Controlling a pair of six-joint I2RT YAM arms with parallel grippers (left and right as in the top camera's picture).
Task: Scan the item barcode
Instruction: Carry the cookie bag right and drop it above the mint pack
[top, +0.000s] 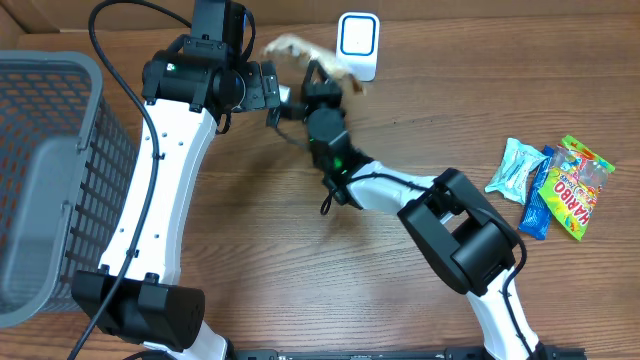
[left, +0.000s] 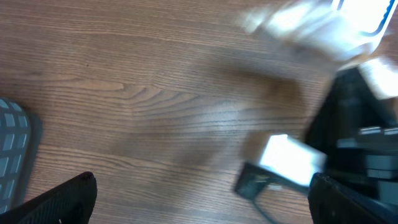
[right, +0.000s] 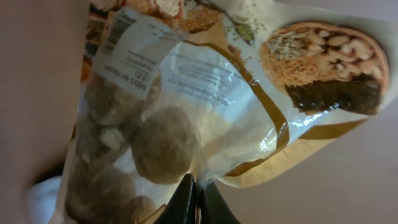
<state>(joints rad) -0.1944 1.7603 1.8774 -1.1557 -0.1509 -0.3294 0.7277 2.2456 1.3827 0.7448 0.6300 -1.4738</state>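
The Haribo bag and blue packets are together away from the white scanner (top: 357, 45), so my right gripper should carry the snack bag over them next.
The item is a clear bag (right: 174, 106) of dried brown mushrooms with tan printing. It carries a white printed label (right: 134, 50) near its top left. My right gripper (right: 196, 186) is shut, pinching the bag's lower edge. In the overhead view the bag (top: 300, 48) is blurred and held up at the back of the table by the right gripper (top: 318, 80), just left of the white scanner (top: 357, 45). My left gripper (top: 275, 97) hangs open beside the right one, holding nothing. In the left wrist view its gripper (left: 202, 186) frames bare wood, with the right arm (left: 354, 124) blurred at right.
A grey mesh basket (top: 40, 180) fills the left edge; its corner (left: 12, 143) shows in the left wrist view. At the right side lie a Haribo bag (top: 578, 188) and blue packets (top: 520, 170). A black cable (top: 330, 195) trails from the right arm.
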